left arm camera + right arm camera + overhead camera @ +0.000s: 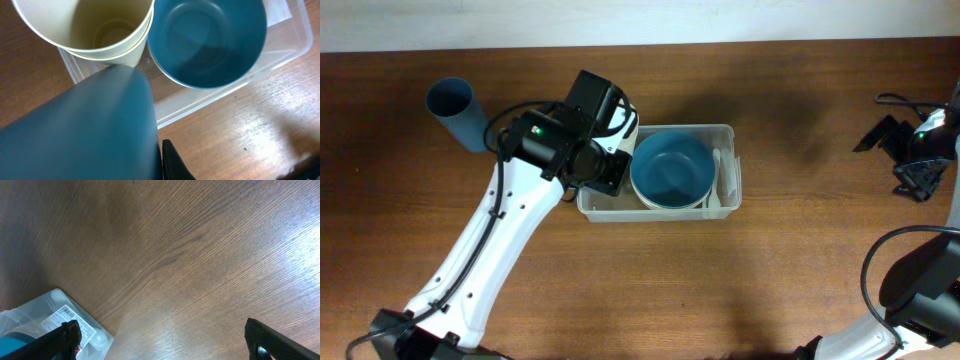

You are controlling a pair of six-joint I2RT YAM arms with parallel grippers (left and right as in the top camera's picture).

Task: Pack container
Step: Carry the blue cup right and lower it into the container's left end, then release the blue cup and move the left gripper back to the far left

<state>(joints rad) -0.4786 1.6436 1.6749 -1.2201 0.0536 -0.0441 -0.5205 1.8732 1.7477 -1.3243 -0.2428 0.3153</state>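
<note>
Next, the left gripper lowers the blue cup into the container's near corner (604, 202) (153, 96), between the cream cups and the container's near side, where a gap stands open.
The clear plastic container (728, 130) stands mid-table. It holds a blue bowl (670, 168) on the right and stacked cream cups (95, 25) on the left. In the left wrist view the container wall (200, 97) and the blue bowl (207, 40) show below. My left gripper (603, 172) hovers over the container's left end, shut on a blue cup (75, 130) just above and beside the cream cups; one finger (169, 160) presses its side. My right gripper (918, 165) is open and empty far right, seen over bare wood (165, 340).
Another blue cup (455, 108) lies on the table at the far left. The right wrist view shows the container's corner (50, 310) with a label and a white utensil (97, 339) inside. A cream rim (670, 206) shows under the blue bowl.
</note>
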